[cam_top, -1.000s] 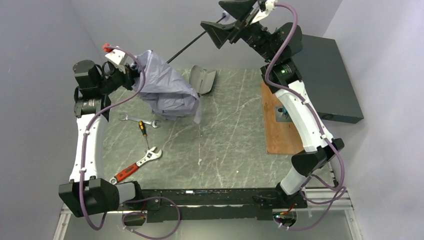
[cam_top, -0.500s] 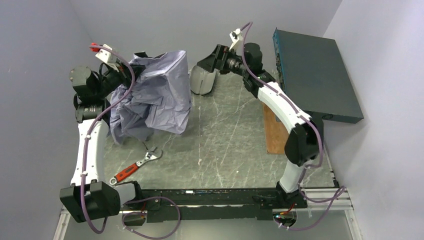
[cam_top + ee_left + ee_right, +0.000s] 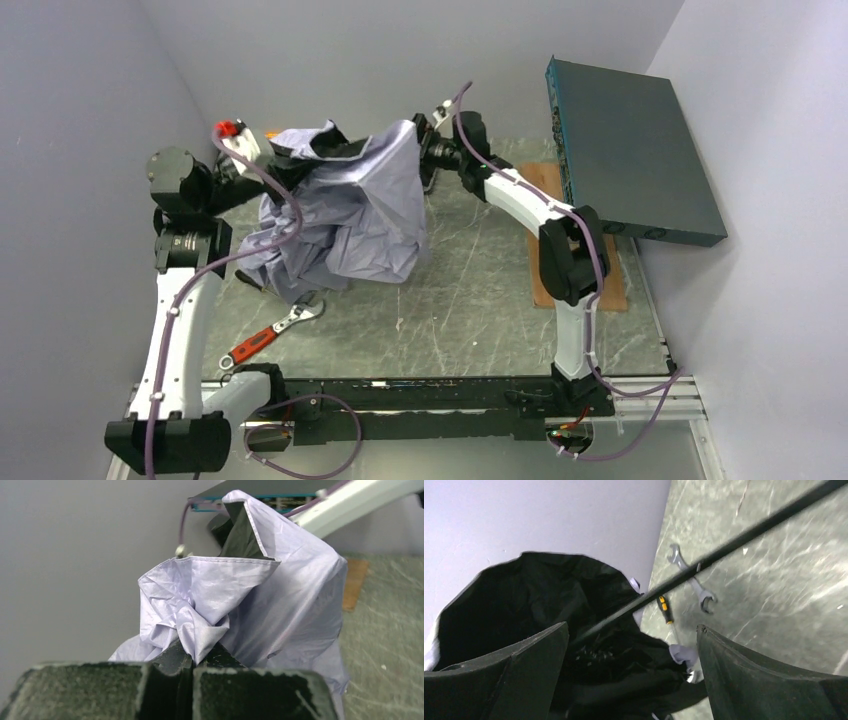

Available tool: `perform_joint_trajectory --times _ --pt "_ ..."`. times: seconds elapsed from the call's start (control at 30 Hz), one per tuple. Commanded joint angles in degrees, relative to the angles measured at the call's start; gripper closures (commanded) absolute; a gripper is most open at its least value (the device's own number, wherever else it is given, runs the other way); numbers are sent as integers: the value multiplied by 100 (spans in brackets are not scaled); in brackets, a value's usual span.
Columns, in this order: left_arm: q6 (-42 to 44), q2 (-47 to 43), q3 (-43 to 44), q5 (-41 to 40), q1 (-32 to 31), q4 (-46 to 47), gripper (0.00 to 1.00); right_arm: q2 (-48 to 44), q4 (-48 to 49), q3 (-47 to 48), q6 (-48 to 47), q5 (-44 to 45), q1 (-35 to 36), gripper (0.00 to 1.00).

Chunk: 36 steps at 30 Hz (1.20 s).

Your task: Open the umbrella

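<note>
I will move my right gripper to the left in the top view next, onto the thin black stem of the umbrella, because it crosses just ahead of my open fingers.
The umbrella (image 3: 345, 215) hangs half spread over the back left of the table, pale lilac-white outside and black inside. My left gripper (image 3: 194, 657) is shut on a pinched fold of its canopy (image 3: 280, 595); in the top view the left gripper (image 3: 262, 160) sits at the canopy's left edge. My right gripper (image 3: 631, 627) is open and faces into the black inside (image 3: 524, 600), its fingers (image 3: 524, 665) wide apart with nothing gripped. The thin black shaft (image 3: 724, 550) runs diagonally past them. From above, the right gripper (image 3: 427, 150) is at the canopy's back right edge, partly hidden.
A large dark teal box (image 3: 630, 150) leans at the right wall over a wooden board (image 3: 540, 290). A red-handled adjustable wrench (image 3: 270, 335) lies at the front left. Under the canopy lie a steel spanner (image 3: 694, 585) and a yellow-black screwdriver (image 3: 665, 609). Walls close in at the left and back.
The right arm dropped from high above down to the canopy's back right edge. The canopy spread wider and swung right, hiding the grey case. The left gripper kept its hold.
</note>
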Motion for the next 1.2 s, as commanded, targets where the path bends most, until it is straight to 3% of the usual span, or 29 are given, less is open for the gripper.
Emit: perform_joint_trajectory --times 0.0,0.1,0.17,0.37,0.4,0.6,0.7,0.73,0.8,0.9,1.03,1.17 --pt "1838 -331 334 220 -559 -795 100 488 349 286 1353 -456 312 0" --pt "2427 -427 394 256 -837 -1390 100 718 903 395 1950 -563 585 1" --pt "2824 -525 434 324 -965 -1925 100 799 1262 595 2125 -534 705 9" --pt "4695 -1192 250 10 -1177 -4076 100 834 1496 1654 1818 -353 626 91" --pt "5080 -1338 163 -88 -1179 -4428 100 807 1529 1801 1706 -339 590 100" --pt "6073 -2144 -495 -721 -1185 -5067 99 487 1769 2055 1345 -320 559 100" --pt "5987 -2340 -761 -1023 -1186 -4983 81 352 1862 2053 1119 -312 542 100" --pt "5950 -2359 -787 -1063 -1178 -5024 66 314 1847 2077 1026 -267 522 100" --pt "5651 -2354 -835 -1173 -1183 -4969 23 285 1848 2194 751 -204 454 100" --pt "4904 -2360 -910 -1387 -1186 -4699 2 321 1684 2510 184 -82 343 100" --pt "4130 -2405 -887 -1080 -1186 -4569 0 368 1163 2933 -1244 -75 284 100" --pt "3773 -2459 -747 -854 -1185 -4767 0 143 807 2721 -2666 -60 302 100"
